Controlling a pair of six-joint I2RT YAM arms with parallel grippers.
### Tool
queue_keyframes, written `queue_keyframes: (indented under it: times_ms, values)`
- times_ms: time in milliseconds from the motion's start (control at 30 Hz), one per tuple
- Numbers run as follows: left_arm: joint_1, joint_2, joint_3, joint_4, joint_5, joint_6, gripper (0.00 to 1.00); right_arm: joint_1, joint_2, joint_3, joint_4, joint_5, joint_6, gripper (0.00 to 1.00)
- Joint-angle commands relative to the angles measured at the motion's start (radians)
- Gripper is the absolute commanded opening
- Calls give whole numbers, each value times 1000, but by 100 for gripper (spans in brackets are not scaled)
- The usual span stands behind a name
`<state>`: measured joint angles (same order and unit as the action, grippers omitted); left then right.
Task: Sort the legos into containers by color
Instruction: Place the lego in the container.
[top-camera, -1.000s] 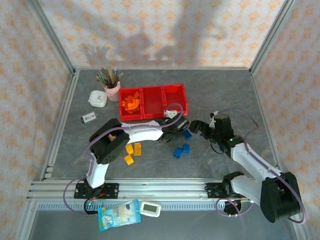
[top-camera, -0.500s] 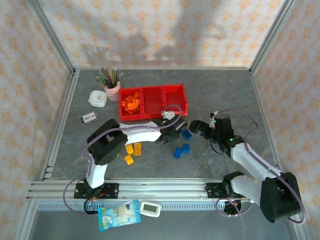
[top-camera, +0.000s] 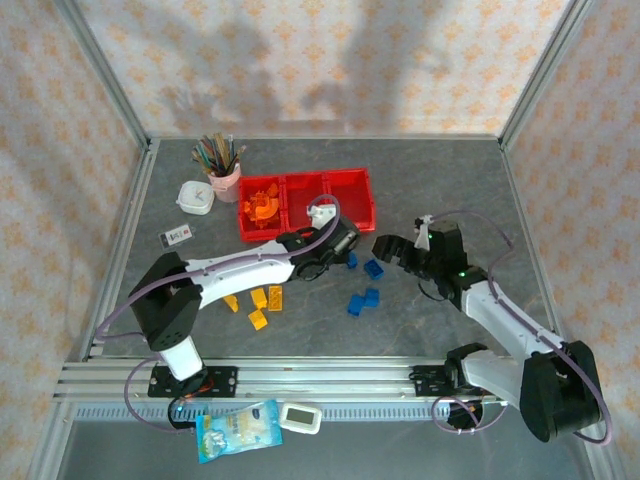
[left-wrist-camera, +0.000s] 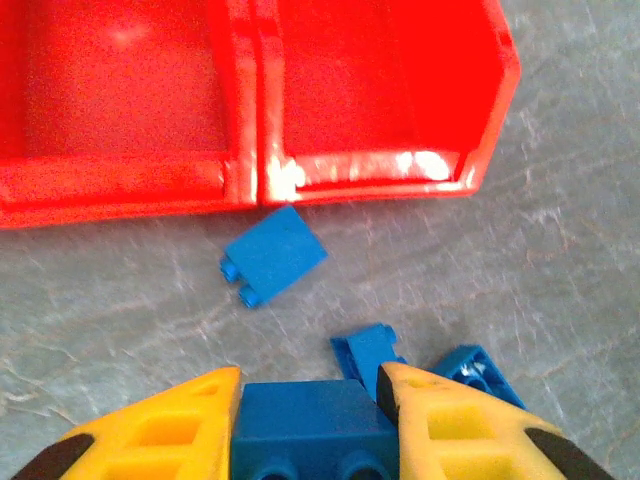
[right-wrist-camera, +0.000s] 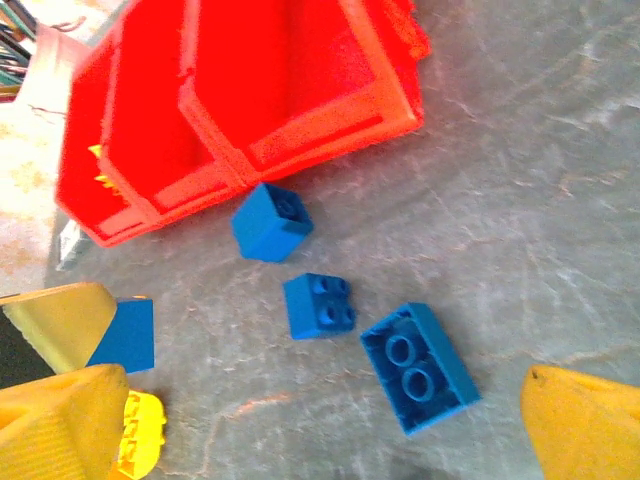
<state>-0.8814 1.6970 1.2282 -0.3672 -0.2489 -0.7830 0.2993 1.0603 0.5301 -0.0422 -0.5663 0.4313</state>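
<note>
The blue lego needs to go outward in my left gripper next, over the front side of the empty middle bin, and then my gripper should let it go inside.
My left gripper (left-wrist-camera: 310, 385) is shut on a blue lego (left-wrist-camera: 310, 428) and hangs just in front of the containers (left-wrist-camera: 250, 180), three joined red bins (top-camera: 345, 205). From above, the left gripper (top-camera: 337, 243) is near the middle bin's front wall. Loose blue legos (left-wrist-camera: 275, 252) (right-wrist-camera: 320, 305) (top-camera: 373, 268) lie on the table below and beside it. Orange legos (top-camera: 260, 205) fill the left bin. Yellow legos (top-camera: 259, 298) lie further left. My right gripper (top-camera: 388, 250) is open above the blue legos, with nothing between its fingers (right-wrist-camera: 585, 425).
A pink cup of pencils (top-camera: 222, 170) and a small white box (top-camera: 195, 197) stand left of the bins. A label card (top-camera: 176, 236) lies near them. Two more blue legos (top-camera: 363, 300) sit nearer the front edge. A metal frame rail (top-camera: 300, 375) runs along the near side.
The left gripper shut on a blue lego, lifted it and moved back toward the bins while the arm's elbow swung left. The right gripper shifted slightly farther back, still open.
</note>
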Motion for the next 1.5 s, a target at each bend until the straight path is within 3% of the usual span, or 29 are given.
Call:
queue_keyframes:
  times_ms: [0, 200, 533, 800, 967, 1200, 1467]
  values:
    - [55, -20, 55, -62, -74, 78, 27, 53, 37, 61, 71, -14, 15, 100]
    - [163, 43, 155, -62, -64, 162, 27, 136, 115, 122, 120, 24, 36, 100]
    - [304, 331, 419, -57, -43, 267, 27, 138, 138, 133, 120, 54, 45, 100]
    - [357, 497, 581, -56, -31, 299, 27, 137, 126, 134, 92, 80, 32, 100]
    - [377, 529, 589, -41, 5, 296, 30, 138, 126, 145, 82, 84, 26, 100]
    - [380, 537, 610, -74, 20, 315, 46, 136, 126, 157, 74, 86, 23, 100]
    - [377, 457, 594, -139, 55, 300, 48, 136, 91, 159, 58, 97, 19, 100]
